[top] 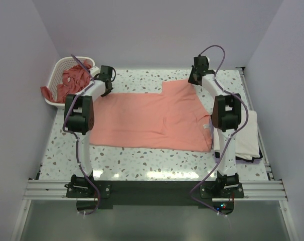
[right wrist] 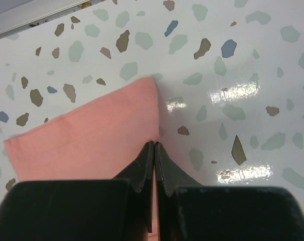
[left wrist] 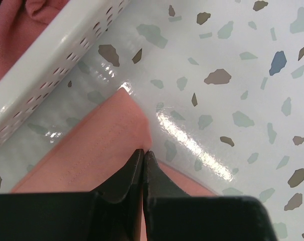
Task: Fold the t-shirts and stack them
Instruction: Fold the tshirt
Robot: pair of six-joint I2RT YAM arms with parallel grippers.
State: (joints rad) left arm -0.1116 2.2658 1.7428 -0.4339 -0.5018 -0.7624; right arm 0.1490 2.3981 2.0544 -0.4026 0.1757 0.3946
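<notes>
My left gripper draws back from the t-shirt's far corner over the t-shirt's middle by its basket-side edge (top: 99, 120) next and releases the pinched t-shirt, since its near side is already folded in and its far side still needs to be folded over.
A salmon-pink t-shirt (top: 147, 120) lies spread flat across the middle of the table. My left gripper (top: 108, 91) is at its far left corner, beside the basket. In the left wrist view the left gripper (left wrist: 143, 150) is shut, its tips pinching the edge of the pink cloth (left wrist: 102, 140). My right gripper (top: 193, 80) is at the far right sleeve. There the right gripper (right wrist: 155, 144) is shut on the sleeve's edge (right wrist: 92, 135). A folded white t-shirt (top: 246, 135) lies at the right, partly hidden by the right arm.
A white lattice basket (top: 59, 68) at the far left corner holds several crumpled pink t-shirts (top: 71, 80), and one hangs over its rim. Its wall (left wrist: 51, 47) stands close to my left gripper. Purple walls close in the back and both sides.
</notes>
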